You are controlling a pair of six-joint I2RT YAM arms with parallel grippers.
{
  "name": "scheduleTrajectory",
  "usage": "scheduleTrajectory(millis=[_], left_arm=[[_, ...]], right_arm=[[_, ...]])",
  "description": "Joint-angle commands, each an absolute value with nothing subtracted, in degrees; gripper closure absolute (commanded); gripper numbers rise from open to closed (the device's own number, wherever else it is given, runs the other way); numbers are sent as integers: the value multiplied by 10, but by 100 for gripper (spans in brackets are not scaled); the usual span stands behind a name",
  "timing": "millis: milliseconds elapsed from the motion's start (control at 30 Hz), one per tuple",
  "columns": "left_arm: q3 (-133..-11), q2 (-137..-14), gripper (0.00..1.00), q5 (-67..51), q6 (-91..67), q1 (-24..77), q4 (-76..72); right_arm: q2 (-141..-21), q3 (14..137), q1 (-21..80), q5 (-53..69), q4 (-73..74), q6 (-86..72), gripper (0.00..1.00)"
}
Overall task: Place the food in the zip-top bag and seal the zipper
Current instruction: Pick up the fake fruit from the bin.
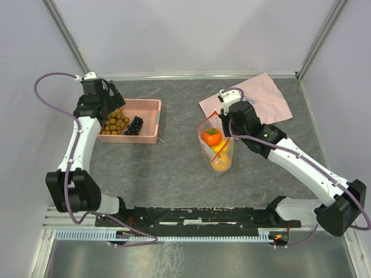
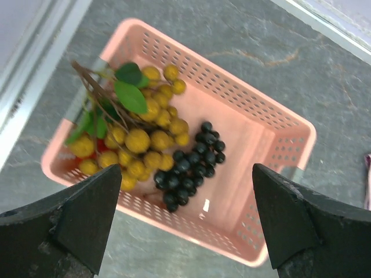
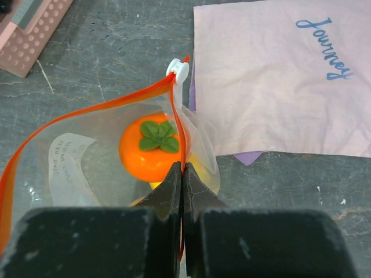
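Note:
My left gripper shifts toward the white side and down to close on the berry cluster's brown stems next, since they stick out clear of the berries.
The clear zip-top bag (image 1: 217, 149) stands mid-table with its mouth held up. Inside it are an orange persimmon (image 3: 152, 147) with a green top and yellow and orange fruit (image 1: 221, 158) beneath. My right gripper (image 3: 183, 169) is shut on the orange-red zipper (image 3: 87, 113), just below the white slider (image 3: 178, 69). My left gripper (image 2: 186, 174) hangs open above the pink basket (image 2: 278, 156), holding nothing. In the basket lie dark grapes (image 2: 188, 168) and a tan-yellow berry cluster (image 2: 139, 145) with green leaves.
A pink cloth (image 3: 278, 87) with blue writing lies on the grey table right behind the bag. The basket (image 1: 148, 119) sits at the back left, near the white side wall. The arm bases line the near edge.

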State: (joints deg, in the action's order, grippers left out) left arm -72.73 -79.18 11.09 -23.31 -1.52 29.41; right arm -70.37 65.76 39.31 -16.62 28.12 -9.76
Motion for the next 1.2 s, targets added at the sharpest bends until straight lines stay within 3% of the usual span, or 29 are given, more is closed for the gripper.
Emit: scheduleTrajectory(millis=[0, 333, 700, 1167], left_arm=[[-771, -825, 1, 19, -127, -73, 219], [-742, -880, 0, -173, -109, -209, 87], [-741, -963, 4, -250, -97, -284, 40], [-767, -1060, 33, -360, -102, -284, 31]], right_arm=[[-698, 658, 392, -139, 252, -94, 98], [-680, 647, 393, -127, 250, -96, 99], [-676, 647, 392, -124, 251, -95, 98], [-684, 647, 392, -123, 252, -93, 98]])
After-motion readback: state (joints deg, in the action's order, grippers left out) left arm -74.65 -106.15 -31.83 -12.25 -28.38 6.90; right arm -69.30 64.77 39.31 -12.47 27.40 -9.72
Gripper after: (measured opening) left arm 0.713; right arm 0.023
